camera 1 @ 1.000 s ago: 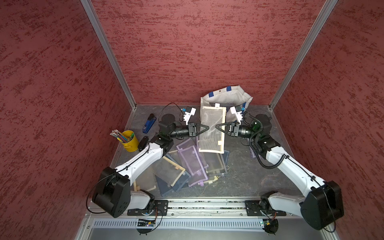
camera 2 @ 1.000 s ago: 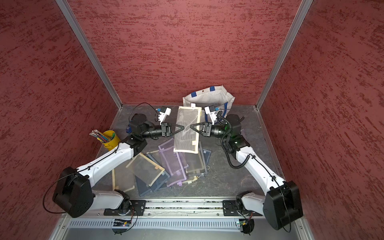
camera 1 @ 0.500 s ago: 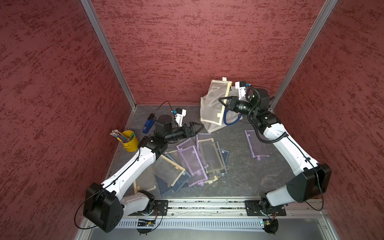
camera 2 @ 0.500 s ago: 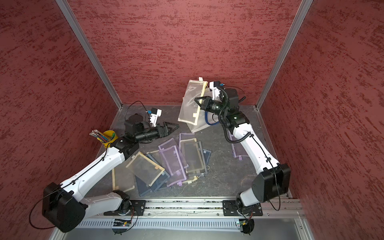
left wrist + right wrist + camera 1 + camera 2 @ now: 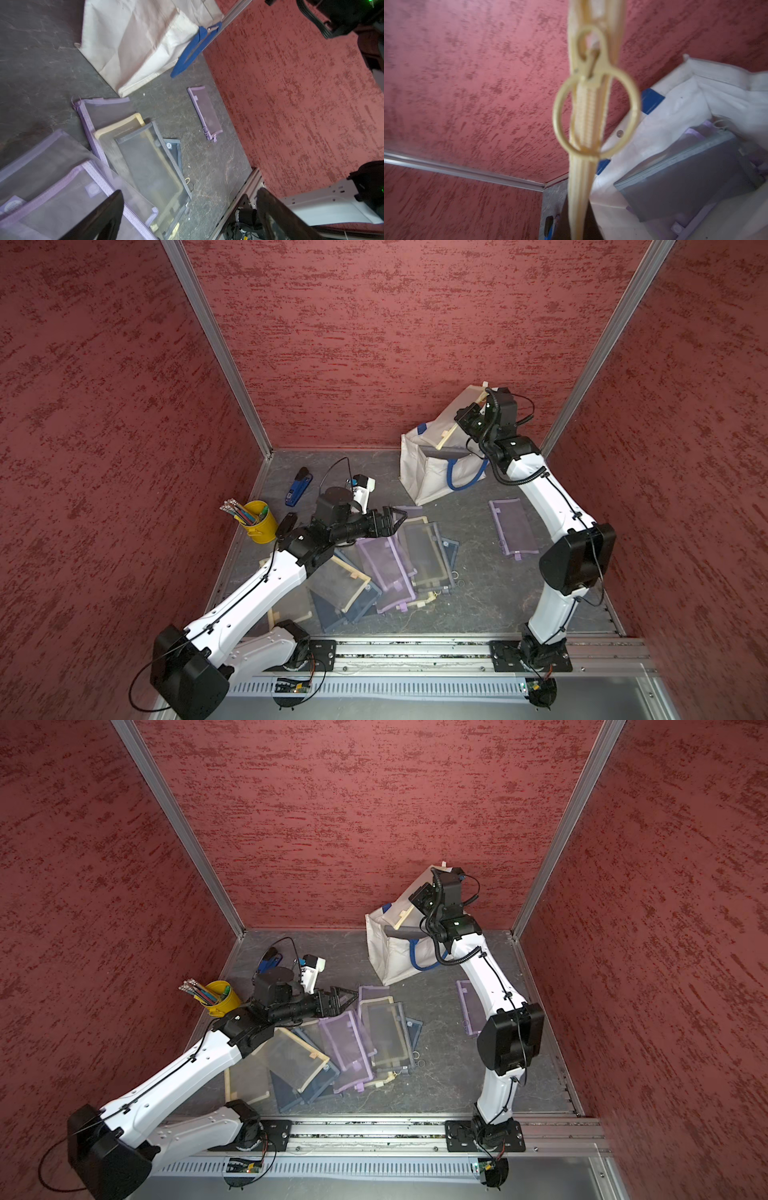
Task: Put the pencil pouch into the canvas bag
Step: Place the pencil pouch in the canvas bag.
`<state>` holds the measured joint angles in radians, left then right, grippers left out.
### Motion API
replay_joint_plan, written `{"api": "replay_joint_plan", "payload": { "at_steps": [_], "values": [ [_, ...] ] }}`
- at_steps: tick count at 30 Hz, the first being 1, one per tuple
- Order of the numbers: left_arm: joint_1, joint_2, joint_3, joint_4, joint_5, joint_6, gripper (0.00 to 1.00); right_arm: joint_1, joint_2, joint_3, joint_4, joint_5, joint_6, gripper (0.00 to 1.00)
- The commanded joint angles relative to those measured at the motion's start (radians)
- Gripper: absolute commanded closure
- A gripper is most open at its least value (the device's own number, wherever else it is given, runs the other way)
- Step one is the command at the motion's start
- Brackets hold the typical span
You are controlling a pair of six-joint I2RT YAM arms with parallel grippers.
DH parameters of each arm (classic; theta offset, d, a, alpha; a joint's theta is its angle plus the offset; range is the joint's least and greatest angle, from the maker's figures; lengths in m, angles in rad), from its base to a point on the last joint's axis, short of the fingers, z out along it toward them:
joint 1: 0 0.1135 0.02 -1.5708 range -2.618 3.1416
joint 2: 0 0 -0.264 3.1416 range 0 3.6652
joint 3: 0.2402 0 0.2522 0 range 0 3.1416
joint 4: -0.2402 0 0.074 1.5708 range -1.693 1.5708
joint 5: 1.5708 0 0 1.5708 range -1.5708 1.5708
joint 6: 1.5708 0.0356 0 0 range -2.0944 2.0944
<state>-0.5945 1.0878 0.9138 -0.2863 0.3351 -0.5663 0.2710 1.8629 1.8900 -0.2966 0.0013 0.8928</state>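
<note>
My right gripper moves down into the canvas bag's opening [image 5: 446, 453] [image 5: 682, 176] next and releases the cream-edged pouch over the grey one. The cream-edged pouch still hangs above the bag's rim.
The canvas bag [image 5: 419, 477] [image 5: 386, 957], off-white with blue handles, stands open at the back right. My right gripper [image 5: 467, 423] [image 5: 419, 900] is shut on a cream-edged mesh pencil pouch [image 5: 457, 410] [image 5: 415, 894], which hangs tilted over the bag's mouth. In the right wrist view the pouch's zipper edge and gold ring [image 5: 591, 104] run up from the right gripper [image 5: 579, 226], and the bag [image 5: 675, 108] holds a grey pouch [image 5: 685, 176]. My left gripper [image 5: 395, 519] [image 5: 347, 1000] [image 5: 187, 218] is open and empty above the pile of pouches.
Several mesh pouches [image 5: 399, 564] lie piled mid-table. One purple pouch [image 5: 513, 526] lies alone by the right arm. A yellow pencil bucket [image 5: 259, 524] and a blue stapler [image 5: 297, 487] sit at the left. Red walls close three sides.
Both grippers held the cream pouch between them a second ago. The left one let go, opened and drew back over the pile. The right one carried the pouch up over the bag.
</note>
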Motion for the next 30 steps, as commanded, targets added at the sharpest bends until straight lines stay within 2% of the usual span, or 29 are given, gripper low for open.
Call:
{"api": "replay_joint_plan", "payload": {
  "at_steps": [1, 8, 17, 21, 26, 30],
  "values": [
    [-0.03, 0.013, -0.009, 0.016, -0.044, 0.022, 0.01, 0.0, 0.009, -0.036, -0.007, 0.109, 0.082, 1.0],
    [-0.081, 0.052, 0.003, 0.03, -0.057, 0.019, 0.0, 0.004, 0.042, -0.119, 0.01, 0.085, 0.099, 1.0],
    [-0.088, 0.033, -0.01, 0.008, -0.096, 0.009, 0.01, 0.004, 0.052, -0.194, 0.036, 0.074, 0.087, 0.99],
    [-0.088, 0.018, -0.025, 0.003, -0.11, -0.011, 0.01, 0.002, 0.06, -0.169, 0.023, 0.068, 0.061, 0.79],
    [-0.076, 0.028, -0.013, -0.073, -0.146, -0.058, 0.01, 0.002, 0.058, -0.096, -0.036, 0.053, 0.004, 0.46],
    [-0.059, 0.019, -0.027, -0.089, -0.14, -0.111, 0.0, 0.002, 0.024, -0.088, -0.045, 0.025, -0.052, 0.3]
  ]
}}
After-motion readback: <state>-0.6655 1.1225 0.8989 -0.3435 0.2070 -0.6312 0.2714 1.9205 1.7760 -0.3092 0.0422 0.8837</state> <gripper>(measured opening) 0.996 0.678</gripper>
